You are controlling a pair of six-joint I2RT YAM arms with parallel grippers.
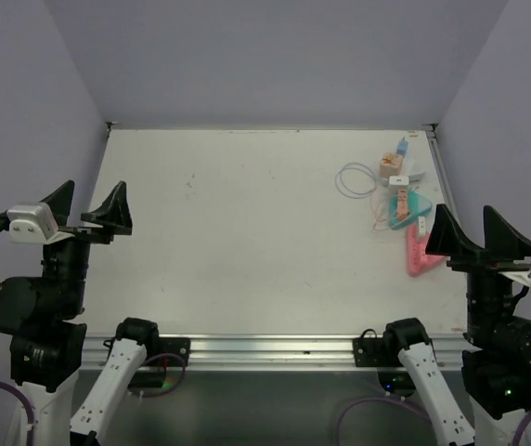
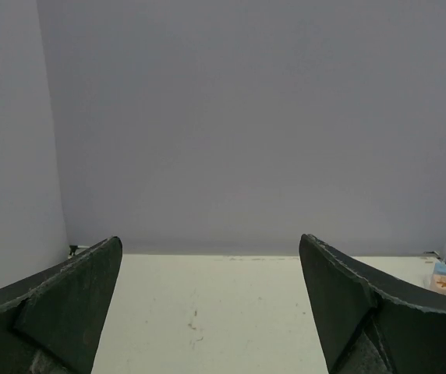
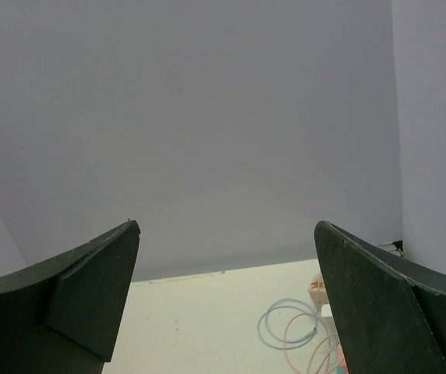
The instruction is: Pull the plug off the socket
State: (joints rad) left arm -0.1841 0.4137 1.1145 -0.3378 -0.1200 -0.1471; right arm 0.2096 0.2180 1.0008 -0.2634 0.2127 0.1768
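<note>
My right gripper reaches outward and down onto the small white piece (image 1: 420,224) next, since this plug sits on the pink strip's far end. Its fingers tilt toward the table.
A cluster of sockets and plugs lies at the table's far right in the top view. A teal socket strip (image 1: 401,206) has a white plug (image 1: 398,181) at its far end. A pink strip (image 1: 418,249) lies just nearer, with a small white piece (image 1: 420,224) on it. Thin blue and pink cables (image 1: 354,179) coil to the left; they also show in the right wrist view (image 3: 288,327). My right gripper (image 1: 482,237) (image 3: 228,224) is open and empty, raised near the pink strip. My left gripper (image 1: 94,209) (image 2: 211,239) is open and empty, raised at the table's left edge.
A tan block (image 1: 391,167) with a blue piece (image 1: 402,146) behind it sits at the far end of the cluster; it shows at the right edge of the left wrist view (image 2: 444,279). Purple walls enclose the white table (image 1: 247,232) on three sides.
</note>
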